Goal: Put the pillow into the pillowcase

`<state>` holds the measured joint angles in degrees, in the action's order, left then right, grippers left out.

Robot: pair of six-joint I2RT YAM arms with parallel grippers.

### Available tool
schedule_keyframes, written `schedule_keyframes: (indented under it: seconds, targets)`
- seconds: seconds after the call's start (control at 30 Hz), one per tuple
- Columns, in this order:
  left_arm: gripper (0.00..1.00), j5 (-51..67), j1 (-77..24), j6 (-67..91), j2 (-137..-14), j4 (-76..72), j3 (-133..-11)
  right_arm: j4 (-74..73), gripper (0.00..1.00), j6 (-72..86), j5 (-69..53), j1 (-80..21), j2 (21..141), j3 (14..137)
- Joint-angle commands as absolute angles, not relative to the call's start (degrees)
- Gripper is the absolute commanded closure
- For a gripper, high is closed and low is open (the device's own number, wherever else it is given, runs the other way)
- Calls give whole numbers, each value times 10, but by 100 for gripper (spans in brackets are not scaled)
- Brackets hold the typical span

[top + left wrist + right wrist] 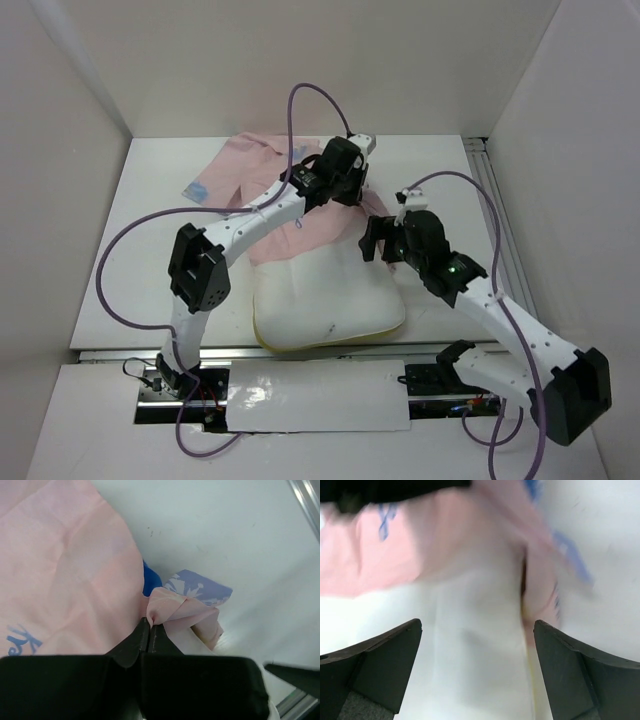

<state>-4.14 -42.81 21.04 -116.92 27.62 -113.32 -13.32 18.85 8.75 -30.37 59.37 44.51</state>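
Next I need to bring my right gripper back along the pillow's side and down onto the pale fabric near the pillow's edge (378, 276), since the pillowcase (258, 168) leaves this part of the pillow bare.
The pale pink pillowcase (258, 168) lies at the back of the table, its near end drawn over the far part of the white pillow (325, 300). A yellow strip runs along the pillow's front edge. My left gripper (343, 192) is shut on a pinched fold at the pillowcase's edge (167, 607), where a blue printed patch (200, 587) shows. My right gripper (376, 240) hovers over the pillow's right far corner. In the right wrist view it (476, 630) stands wide open above the pillow (470, 665), with nothing between its fingers, beside the pink pillowcase (435, 540).
White walls close in the table on three sides. An aluminium rail (497, 215) runs along the right side. A glossy white sheet (310, 395) covers the front strip between the arm bases. Purple cables loop above both arms.
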Motion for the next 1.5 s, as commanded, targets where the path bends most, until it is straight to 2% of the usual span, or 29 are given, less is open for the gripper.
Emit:
schedule_keyframes:
  seconds: [0.0, 0.03, 0.13, 0.27, 0.47, 0.5, 0.53, 0.57, 0.6, 0.63, 0.77, 0.97, 1.07, 1.23, 1.47]
  targets:
    - [100, -44, -421, 211, -1183, 234, -1137, -221, 0, 216, -3, -309, 535, 400]
    - [100, -44, -421, 211, -1188, 234, -1143, -215, 0, 208, -50, -309, 525, 374]
    - [100, -39, -421, 211, -1194, 234, -1143, -193, 0, 208, -79, -315, 495, 339]
    - [100, -26, -421, 211, -1194, 229, -1143, -174, 0, 215, -24, -321, 488, 303]
    - [100, 10, -421, 194, -1183, 216, -1125, -101, 0, 184, 8, -321, 559, 277]
    - [100, 10, -421, 194, -1177, 211, -1125, -65, 3, 178, -3, -321, 586, 277]
    - [100, 19, -421, 186, -1177, 211, -1125, -43, 12, 171, -16, -321, 598, 269]
    - [100, 29, -421, 176, -1172, 205, -1119, -23, 26, 153, -55, -321, 608, 269]
    - [100, 29, -427, 169, -1165, 205, -1119, -7, 76, 145, -70, -326, 618, 275]
    - [100, 34, -427, 161, -1165, 205, -1119, -7, 99, 139, -70, -326, 625, 286]
    - [100, 7, -440, 141, -1121, 205, -1113, -25, 100, 75, 17, -347, 577, 360]
    - [100, 14, -464, 141, -1023, 210, -1101, 36, 100, -2, 25, -347, 454, 407]
    - [100, -39, -503, 128, -977, 210, -1101, 66, 100, -37, 24, -347, 434, 427]
    - [100, -139, -567, 97, -938, 235, -1153, 109, 100, -140, -19, -347, 447, 471]
    - [100, -84, -622, 79, -990, 254, -1223, 206, 100, -165, -122, -347, 558, 510]
